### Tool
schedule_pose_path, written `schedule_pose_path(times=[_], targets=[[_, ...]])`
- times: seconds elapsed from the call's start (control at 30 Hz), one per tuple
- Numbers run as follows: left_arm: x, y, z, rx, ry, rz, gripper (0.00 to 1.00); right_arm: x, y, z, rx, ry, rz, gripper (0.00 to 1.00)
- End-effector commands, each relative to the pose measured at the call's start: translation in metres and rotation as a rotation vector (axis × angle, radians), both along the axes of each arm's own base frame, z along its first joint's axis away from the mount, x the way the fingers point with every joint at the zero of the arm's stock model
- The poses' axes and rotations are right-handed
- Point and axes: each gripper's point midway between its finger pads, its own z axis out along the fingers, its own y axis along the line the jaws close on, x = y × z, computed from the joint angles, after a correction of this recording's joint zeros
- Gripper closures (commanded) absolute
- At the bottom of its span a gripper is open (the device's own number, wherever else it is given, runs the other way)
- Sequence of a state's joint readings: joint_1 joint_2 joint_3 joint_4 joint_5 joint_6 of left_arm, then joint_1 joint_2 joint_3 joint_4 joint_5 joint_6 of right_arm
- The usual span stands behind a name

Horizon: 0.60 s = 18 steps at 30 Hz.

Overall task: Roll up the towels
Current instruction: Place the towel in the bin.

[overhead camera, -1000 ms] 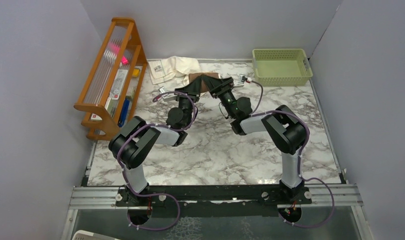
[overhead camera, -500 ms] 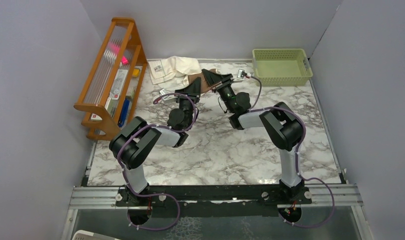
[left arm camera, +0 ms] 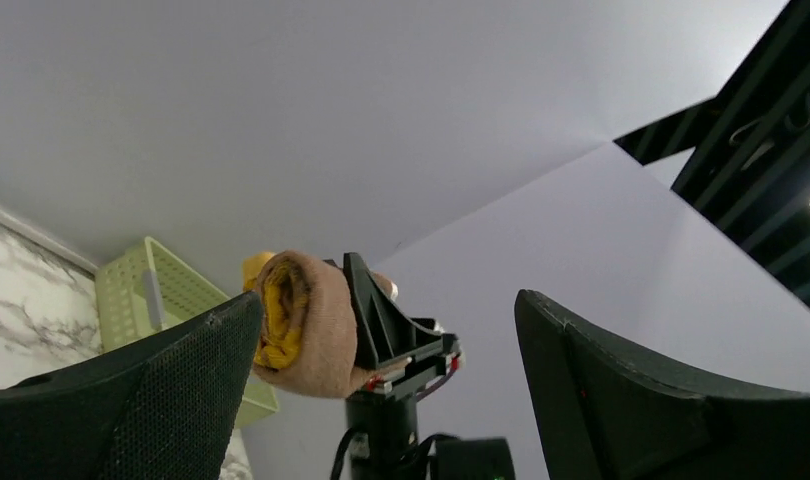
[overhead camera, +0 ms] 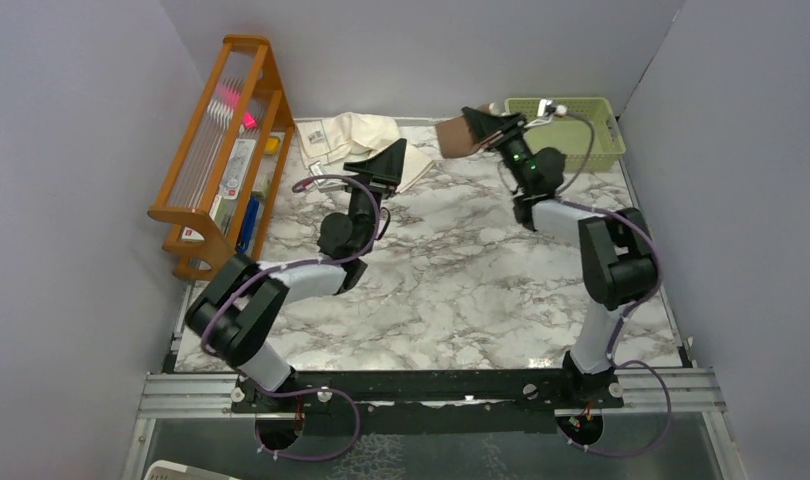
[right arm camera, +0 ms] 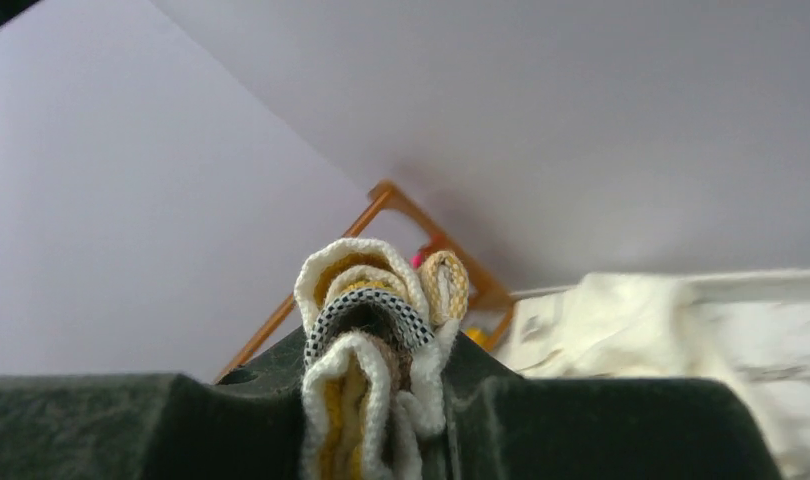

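Observation:
The towel is rolled, so the robot's right gripper should next swing over the green basket point(overhead camera: 541, 138), below and to its right in the top view, then lower and let go.
The brown towel point(overhead camera: 451, 135) is rolled into a tight bundle, and my right gripper point(overhead camera: 479, 127) is shut on it, holding it in the air left of the green basket. In the left wrist view the roll point(left arm camera: 303, 325) shows its mustard-yellow inside. In the right wrist view its layered edges point(right arm camera: 366, 330) are pinched between the jaws. The cream towel point(overhead camera: 353, 133) lies crumpled at the back of the table, its label patch to the left; it also appears as a pale heap point(right arm camera: 621, 320). My left gripper point(overhead camera: 387, 160) hangs open and empty over that towel's right edge.
A light green basket point(overhead camera: 566, 150) stands at the back right corner. A wooden rack point(overhead camera: 221, 150) with cards and small items lines the left wall. Grey walls close in the marble table point(overhead camera: 451, 290) on three sides.
My left gripper opened and let go of the brown roll. My right gripper shut on the roll and lifted it up and to the right, toward the basket.

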State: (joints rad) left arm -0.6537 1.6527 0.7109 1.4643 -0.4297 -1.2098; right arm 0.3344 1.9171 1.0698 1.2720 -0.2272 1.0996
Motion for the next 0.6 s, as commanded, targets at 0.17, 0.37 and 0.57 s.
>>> schedule_pose_path(times=[0.17,0.37,0.57], targets=[[-0.026,0.005,0.013,0.659,0.022,0.027,0.01,0.074,-0.095,0.019,-1.009,-0.052,-0.222,0.99],[-0.042,0.016,0.001,0.862,-0.01,0.0,0.01,0.132,-0.148,-0.01,-1.306,0.074,-0.27,0.99],[-0.054,0.018,-0.019,1.036,-0.009,-0.09,0.01,0.166,-0.182,-0.04,-1.405,0.114,-0.33,0.99]])
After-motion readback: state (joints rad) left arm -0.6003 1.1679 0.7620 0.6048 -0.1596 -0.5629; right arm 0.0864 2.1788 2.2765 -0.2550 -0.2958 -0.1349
